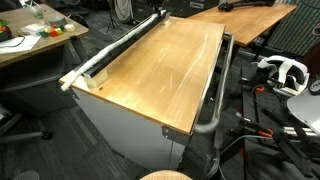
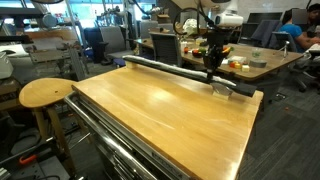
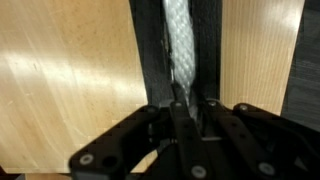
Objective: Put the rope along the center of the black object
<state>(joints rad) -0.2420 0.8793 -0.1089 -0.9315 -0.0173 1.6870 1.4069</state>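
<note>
Next, the gripper moves slightly toward the black object's nearby end and lets go of the rope's end over the black object's middle. The rope already lies along the black object.
The black object [image 1: 112, 50] is a long narrow strip along the far edge of the wooden tabletop; it also shows in the other exterior view [image 2: 160, 67] and in the wrist view [image 3: 150, 50]. The white rope [image 3: 178, 45] lies along its middle, also visible in both exterior views [image 1: 100, 62] [image 2: 170, 68]. My gripper [image 2: 212, 78] stands over one end of the strip, fingers pointing down. In the wrist view the gripper [image 3: 181, 103] has its fingers pinched together on the rope's end, right over the strip.
A grey tubular bar [image 1: 215, 95] runs along the opposite table edge. A round wooden stool [image 2: 45, 93] stands by one corner. Desks with clutter [image 2: 250, 60] stand behind the strip. Cables and a headset [image 1: 282, 72] lie on a black stand beside the bar.
</note>
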